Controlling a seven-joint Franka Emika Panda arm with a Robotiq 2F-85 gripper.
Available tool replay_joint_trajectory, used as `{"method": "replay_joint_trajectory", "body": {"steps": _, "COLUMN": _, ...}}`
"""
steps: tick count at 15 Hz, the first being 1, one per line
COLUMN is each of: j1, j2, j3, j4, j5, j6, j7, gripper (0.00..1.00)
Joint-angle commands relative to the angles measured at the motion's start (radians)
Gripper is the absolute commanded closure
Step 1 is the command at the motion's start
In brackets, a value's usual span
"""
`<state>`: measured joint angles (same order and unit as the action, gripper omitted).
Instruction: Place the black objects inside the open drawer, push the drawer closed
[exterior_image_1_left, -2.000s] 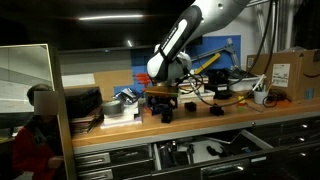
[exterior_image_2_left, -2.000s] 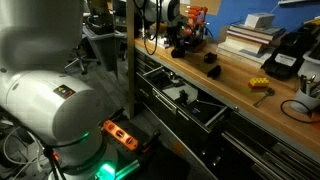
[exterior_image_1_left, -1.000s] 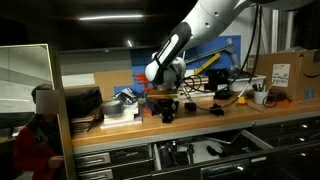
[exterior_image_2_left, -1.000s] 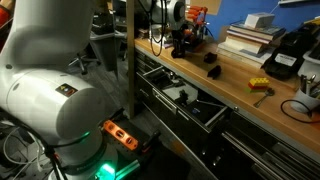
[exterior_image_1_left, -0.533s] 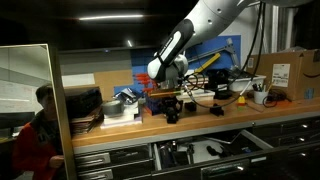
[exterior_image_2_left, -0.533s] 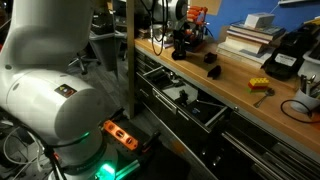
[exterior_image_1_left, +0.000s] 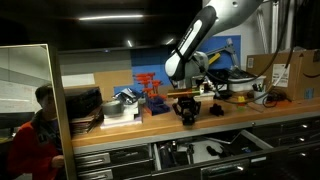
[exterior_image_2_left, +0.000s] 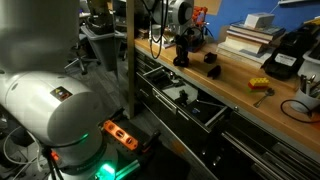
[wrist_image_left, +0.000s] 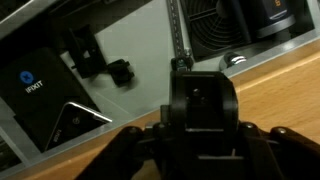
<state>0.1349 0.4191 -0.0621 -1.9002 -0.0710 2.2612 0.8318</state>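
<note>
The bare bottom of the drawer is below, so my gripper needs to move back and down onto it next and release the black object in clear space.
My gripper (exterior_image_1_left: 186, 104) (exterior_image_2_left: 181, 46) is shut on a black object (exterior_image_1_left: 186, 114) (exterior_image_2_left: 180, 57) and holds it just above the wooden bench near its front edge. In the wrist view the black object (wrist_image_left: 200, 100) fills the space between the fingers (wrist_image_left: 132, 150) of the gripper (wrist_image_left: 200, 140). Another black object (exterior_image_1_left: 216, 108) (exterior_image_2_left: 213, 71) lies on the bench beside it. The open drawer (exterior_image_1_left: 245, 143) (exterior_image_2_left: 200, 108) stands pulled out under the bench edge. A black part (wrist_image_left: 100, 62) (exterior_image_2_left: 185, 97) lies inside the drawer.
A black box with a blue logo (wrist_image_left: 40, 100) lies in the drawer. On the bench are stacked books (exterior_image_2_left: 250, 35), a yellow piece (exterior_image_2_left: 260, 85), a cardboard box (exterior_image_1_left: 290, 70) and a red rack (exterior_image_1_left: 150, 85). A person (exterior_image_1_left: 35, 135) stands at one end of the bench.
The arm has moved sideways along the bench, to the right in an exterior view, and toward the front edge above the drawer. The grip has closed on the black object.
</note>
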Motion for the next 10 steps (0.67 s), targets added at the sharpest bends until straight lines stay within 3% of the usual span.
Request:
{"method": "replay_joint_trajectory", "body": {"steps": 1, "j1": -0.011, "j2": -0.130, "j3": 0.008, "j4": -0.237, "j5": 0.043, "j6": 0.127, "j7": 0.013, "gripper": 0.75}}
{"method": "replay_joint_trajectory", "body": {"steps": 5, "j1": -0.022, "j2": -0.193, "j3": 0.056, "j4": -0.377, "j5": 0.129, "j6": 0.211, "j7": -0.074, "gripper": 0.75}}
{"method": "replay_joint_trajectory", "body": {"steps": 10, "j1": -0.026, "j2": -0.108, "j3": 0.126, "j4": -0.442, "j5": 0.256, "j6": 0.284, "j7": -0.292, "gripper": 0.75}}
